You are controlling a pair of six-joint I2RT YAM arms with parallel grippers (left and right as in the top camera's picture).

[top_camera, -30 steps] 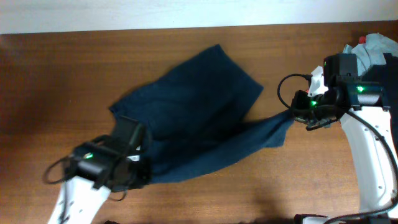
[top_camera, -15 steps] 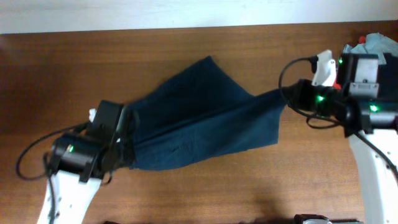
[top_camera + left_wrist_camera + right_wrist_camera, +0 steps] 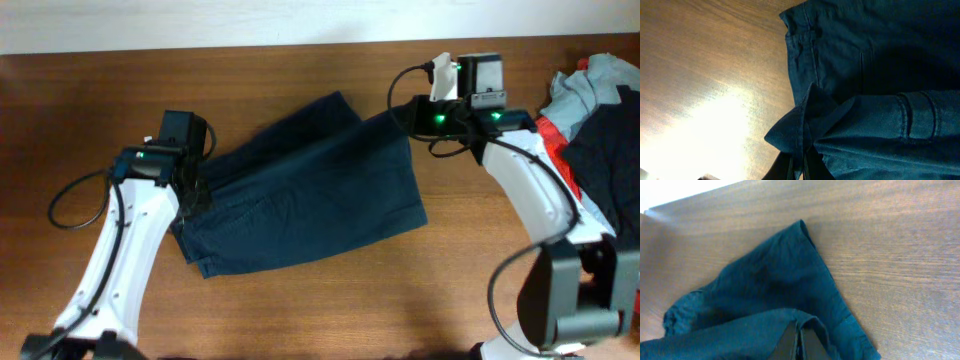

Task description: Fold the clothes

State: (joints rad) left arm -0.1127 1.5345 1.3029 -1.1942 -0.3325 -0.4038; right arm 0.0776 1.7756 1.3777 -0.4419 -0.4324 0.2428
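Observation:
The raised fold in my left gripper comes down next onto the lower layer's side edge (image 3: pixel 796 90), which lies below them both, to lie flat and be released.
The navy-blue shorts (image 3: pixel 310 195) lie folded over on the wooden table, spread between the two arms. My left gripper (image 3: pixel 192 178) is shut on their left edge; in the left wrist view a bunched fold of the shorts (image 3: pixel 810 117) sits pinched between the fingers (image 3: pixel 801 165). My right gripper (image 3: pixel 408 112) is shut on the upper right corner; in the right wrist view the hem of the shorts (image 3: pixel 790 285) wraps over the closed fingers (image 3: pixel 799 342). A pile of other clothes (image 3: pixel 595 100), red, light grey and dark, lies at the far right.
The wooden table (image 3: pixel 300 310) runs to a pale wall edge at the back. The right arm's white link (image 3: pixel 530 200) crosses beside the clothes pile. A black cable loops out from the left arm (image 3: pixel 70 200).
Both grippers have carried the shorts toward the back of the table. The lower layer has been folded up over the upper one, and the shorts now lie flatter and more compact.

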